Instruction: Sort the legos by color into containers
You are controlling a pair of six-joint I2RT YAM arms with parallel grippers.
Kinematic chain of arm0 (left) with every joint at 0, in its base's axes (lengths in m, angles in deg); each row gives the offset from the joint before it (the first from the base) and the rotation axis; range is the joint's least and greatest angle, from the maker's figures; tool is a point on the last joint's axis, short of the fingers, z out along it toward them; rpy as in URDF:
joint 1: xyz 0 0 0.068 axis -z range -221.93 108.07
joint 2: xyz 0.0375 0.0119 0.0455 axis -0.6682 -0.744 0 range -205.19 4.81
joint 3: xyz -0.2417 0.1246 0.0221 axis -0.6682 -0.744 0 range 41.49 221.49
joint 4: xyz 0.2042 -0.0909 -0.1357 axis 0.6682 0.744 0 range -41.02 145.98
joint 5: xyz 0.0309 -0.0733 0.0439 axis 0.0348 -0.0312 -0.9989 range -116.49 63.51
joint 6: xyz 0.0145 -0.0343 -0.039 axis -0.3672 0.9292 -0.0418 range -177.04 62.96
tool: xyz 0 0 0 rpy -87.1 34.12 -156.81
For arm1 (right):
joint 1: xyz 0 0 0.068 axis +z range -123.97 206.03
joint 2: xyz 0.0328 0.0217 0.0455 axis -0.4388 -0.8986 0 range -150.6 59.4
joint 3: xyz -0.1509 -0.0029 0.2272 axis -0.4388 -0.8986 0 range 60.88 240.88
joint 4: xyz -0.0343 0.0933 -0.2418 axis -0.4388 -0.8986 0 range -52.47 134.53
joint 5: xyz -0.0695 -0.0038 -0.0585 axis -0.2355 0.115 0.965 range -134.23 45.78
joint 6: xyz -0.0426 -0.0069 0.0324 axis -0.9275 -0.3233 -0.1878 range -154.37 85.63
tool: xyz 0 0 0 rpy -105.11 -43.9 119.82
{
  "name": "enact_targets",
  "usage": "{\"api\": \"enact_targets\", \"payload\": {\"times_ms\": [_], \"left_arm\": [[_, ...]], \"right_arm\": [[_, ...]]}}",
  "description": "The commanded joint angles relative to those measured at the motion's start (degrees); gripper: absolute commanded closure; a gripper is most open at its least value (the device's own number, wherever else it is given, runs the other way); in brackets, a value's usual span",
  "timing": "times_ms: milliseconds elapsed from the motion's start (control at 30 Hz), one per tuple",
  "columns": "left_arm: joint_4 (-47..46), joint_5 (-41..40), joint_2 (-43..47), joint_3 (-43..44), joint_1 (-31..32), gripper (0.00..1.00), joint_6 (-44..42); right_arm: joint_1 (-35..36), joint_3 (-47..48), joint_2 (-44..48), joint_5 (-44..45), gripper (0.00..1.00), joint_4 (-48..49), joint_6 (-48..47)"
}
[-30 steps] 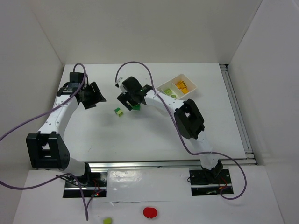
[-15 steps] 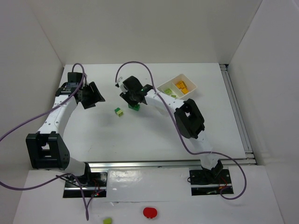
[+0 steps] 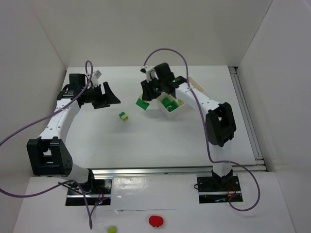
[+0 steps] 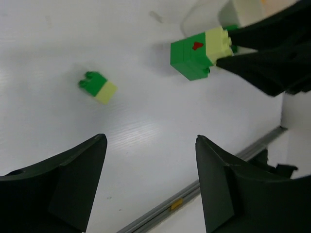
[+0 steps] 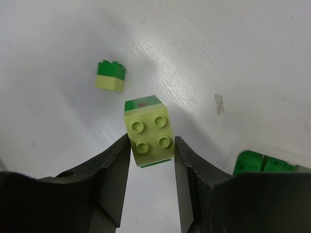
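Note:
Next, my right gripper moves over the tray's lime section and releases the pale lime brick, as that section lies to its right in the top view.
My right gripper is shut on a pale lime brick stacked on a dark green one, held well above the table left of the white tray. The tray is partly hidden under the right arm; dark green bricks lie in its near compartment. A second small stack, dark green on lime, lies loose on the table. My left gripper hovers open to that stack's left, with nothing between its fingers.
A metal rail runs along the table's front edge and another along the right. White walls close in the left, back and right sides. On the near ledge by the arm bases lie a flat red round thing and a lime brick.
The right gripper closed on the green-and-lime stack and carried it up and to the right, toward the tray. The left gripper moved right and opened wider.

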Motion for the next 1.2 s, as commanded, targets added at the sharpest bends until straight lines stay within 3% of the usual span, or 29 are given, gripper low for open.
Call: {"api": "enact_targets", "payload": {"times_ms": [0,200,400,600,900,1167], "left_arm": [[-3.6,17.4,0.1,2.3,1.5,0.17,-7.8],[-4.4,25.1,-1.0,2.2,7.6,0.15,-12.9],[-4.4,28.1,-1.0,2.7,11.5,0.13,-16.5],[-3.9,24.2,-1.0,3.3,13.4,0.13,-17.9],[-4.4,30.9,-2.8,3.3,15.7,0.13,-18.5],[-4.9,34.5,-3.9,3.3,16.2,0.24,-17.9]], "right_arm": [[-4.2,-1.5,8.1,-18.1,0.65,1.9,3.9],[-6.7,-2.6,10.3,-33.2,0.68,-3.4,4.0],[-7.8,-1.5,10.3,-41.3,0.7,-8.8,1.3],[-8.3,-0.9,10.3,-44.5,0.7,-12.8,-0.8],[-8.3,-2.1,10.8,-48.6,0.7,-12.8,-0.7],[-6.6,-1.5,10.3,-49.2,0.7,-12.2,0.3]]}}
